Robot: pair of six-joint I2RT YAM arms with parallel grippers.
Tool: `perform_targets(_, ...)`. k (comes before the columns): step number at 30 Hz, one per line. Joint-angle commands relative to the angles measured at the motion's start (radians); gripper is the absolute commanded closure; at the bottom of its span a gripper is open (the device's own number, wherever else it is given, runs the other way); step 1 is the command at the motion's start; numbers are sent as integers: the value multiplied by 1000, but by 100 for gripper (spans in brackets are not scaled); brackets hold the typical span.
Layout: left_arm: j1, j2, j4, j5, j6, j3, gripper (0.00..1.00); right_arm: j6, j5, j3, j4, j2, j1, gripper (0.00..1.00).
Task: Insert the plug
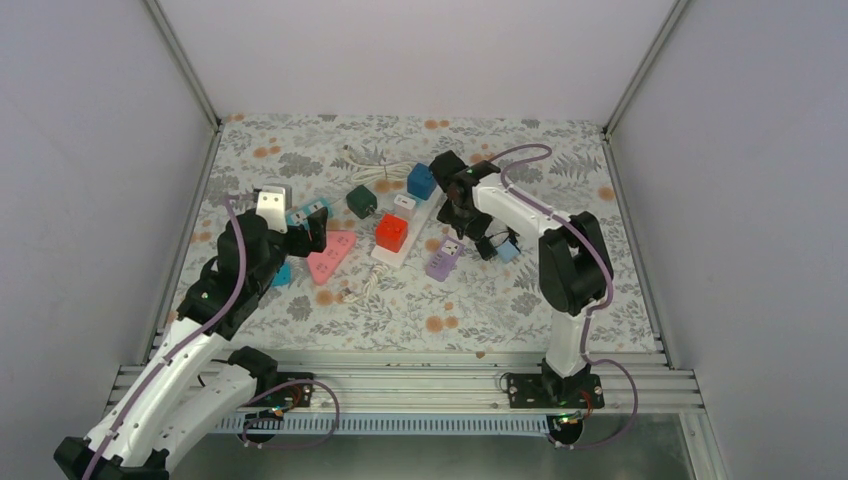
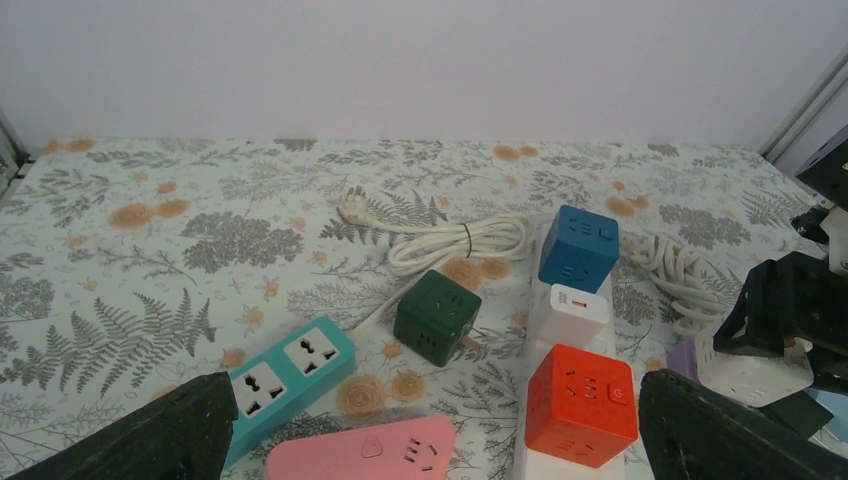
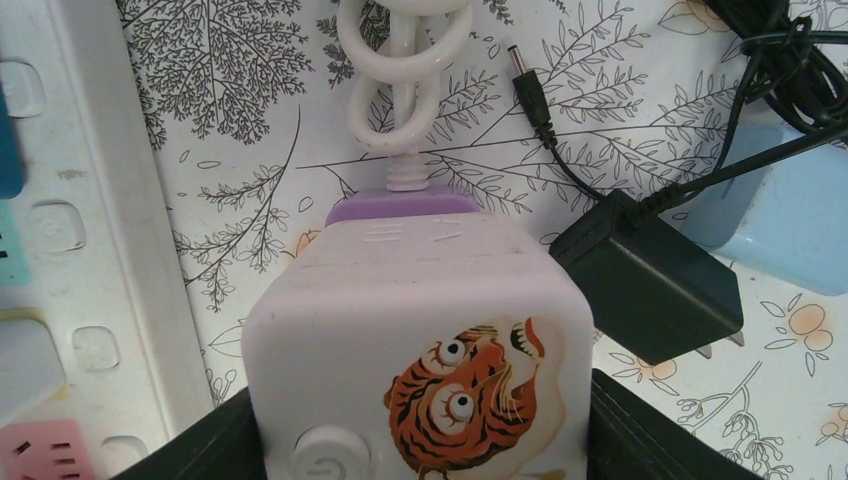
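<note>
My right gripper needs to lower the white cube and the purple power strip to the table and then let go, because the cube is already plugged in at the end (image 3: 403,206) with the cord and the strip is still held up with it.
My right gripper (image 3: 420,445) is shut on a white cube (image 3: 420,330) with a tiger print and a round button, its fingers (image 3: 660,440) pressed against both sides. A purple part (image 3: 400,208) with a white cord shows at the cube's far end. In the left wrist view the cube (image 2: 752,378) sits under that gripper (image 2: 780,320). A black plug adapter (image 3: 650,280) lies on its side just to the right, prongs showing. My left gripper (image 2: 440,440) stands open and empty above the pink strip (image 2: 370,455), between the teal strip (image 2: 285,375) and the red cube (image 2: 580,405).
A long white power strip (image 3: 100,250) carries the red cube, a white adapter (image 2: 570,312) and a blue cube (image 2: 578,248). A green cube (image 2: 436,317), a coiled white cable with a plug (image 2: 352,208) and a light blue block (image 3: 790,220) lie around. Grey walls enclose the mat.
</note>
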Motion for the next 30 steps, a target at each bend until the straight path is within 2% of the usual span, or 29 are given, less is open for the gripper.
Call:
perform_targets(1,6,4,-4,-12,-9,3,0,-22,-29,-63,27,68,-27,47)
perform_targets(4,5,6,-4,-15,-9,2,0,-30,-27,-73,41,93,-35,44)
perform_targets(14,5,16,-7,-21,-9,3,0,-26,-25,-80,64,182,-49,45)
perform_targets(21,6,18,-11,-31,-9,4,0,-29,-25,-62,73,236,-57,42)
perform_targets(25,5,21,-10,-34,-9,4,0,-53,-31,-80,100,237,-65,40)
perform_targets(30,6,25,-12,-35,-6,5,0,-127,-88,-148,203,183,-89,41)
